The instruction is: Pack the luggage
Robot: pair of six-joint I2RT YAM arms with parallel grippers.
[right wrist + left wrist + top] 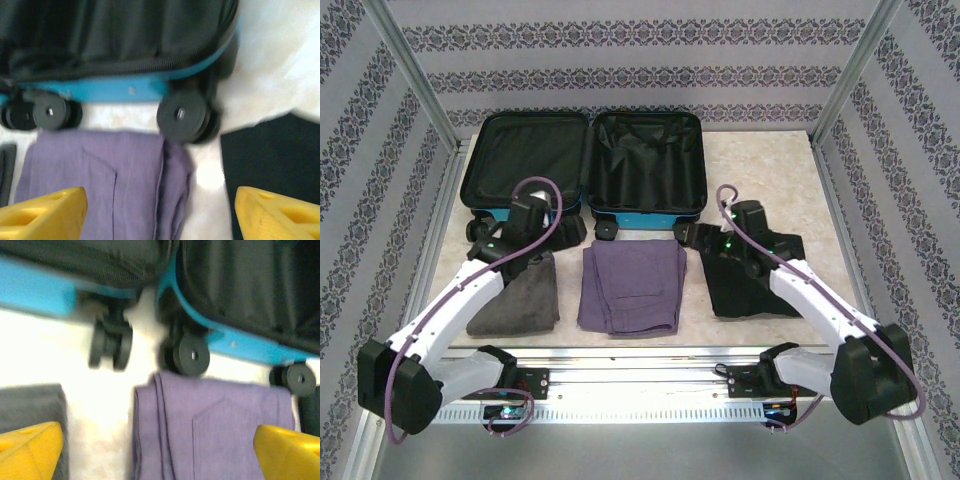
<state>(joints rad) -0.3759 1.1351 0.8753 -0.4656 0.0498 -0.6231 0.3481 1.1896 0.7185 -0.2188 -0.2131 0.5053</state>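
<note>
The bare tabletop leaves room for my fingers there, so my left gripper needs to move down and back to straddle the purple garment's edge [585, 284] [140, 460] facing the grey one.
The turquoise luggage [650, 217] lies open at the back of the table, both black-lined halves facing up and holding nothing. Three folded garments lie in a row in front of it: grey [520, 300], purple [632, 285] and black [750, 285]. My left gripper [565, 232] hovers open over the purple garment's far left corner [210, 430], by the luggage wheels [192, 355]. My right gripper [695, 238] hovers open over the purple garment's far right corner [115, 185], with the black garment [275, 155] beside it. Neither gripper has anything between its yellow fingers [30, 450] [42, 215].
Patterned walls and metal posts enclose the table on three sides. A metal rail [640, 385] carrying both arm bases runs along the near edge. Bare pale tabletop [760, 170] lies to the right of the luggage.
</note>
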